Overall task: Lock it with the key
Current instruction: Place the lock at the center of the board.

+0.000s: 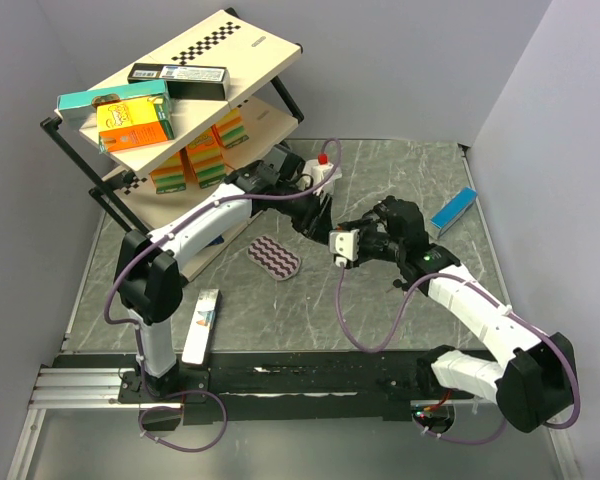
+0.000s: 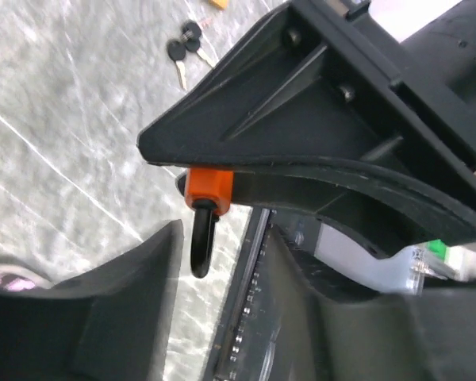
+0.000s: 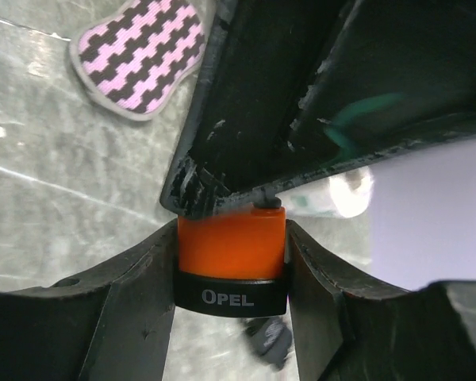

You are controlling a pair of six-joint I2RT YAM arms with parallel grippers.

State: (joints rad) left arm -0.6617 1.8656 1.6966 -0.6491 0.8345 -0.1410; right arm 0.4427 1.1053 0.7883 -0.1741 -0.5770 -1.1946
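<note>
Bare marble beside the keys lies below and back. My right gripper needs to draw back next, tip its fingers downward, lower the padlock (image 3: 232, 238) and let it go.
An orange padlock (image 3: 232, 238) with a black base marked OPEL sits between the fingers of my right gripper (image 3: 232, 246), which is shut on its two sides. In the left wrist view the padlock (image 2: 209, 186) shows under the right gripper's black fingers (image 2: 301, 119), its black shackle (image 2: 202, 242) pointing into the gap of my left gripper (image 2: 222, 270). The left jaws stand apart and do not touch the shackle. Black-headed keys (image 2: 182, 49) lie on the marble table, away from both grippers. From above, the two grippers meet at mid-table (image 1: 325, 228); the padlock is hidden there.
A pink-and-black patterned pad (image 1: 275, 257) lies left of the grippers. A tilted shelf rack (image 1: 180, 100) with boxes stands at the back left. A white bottle with a red cap (image 1: 325, 170), a blue box (image 1: 453, 210) and a white box (image 1: 202, 325) are on the table.
</note>
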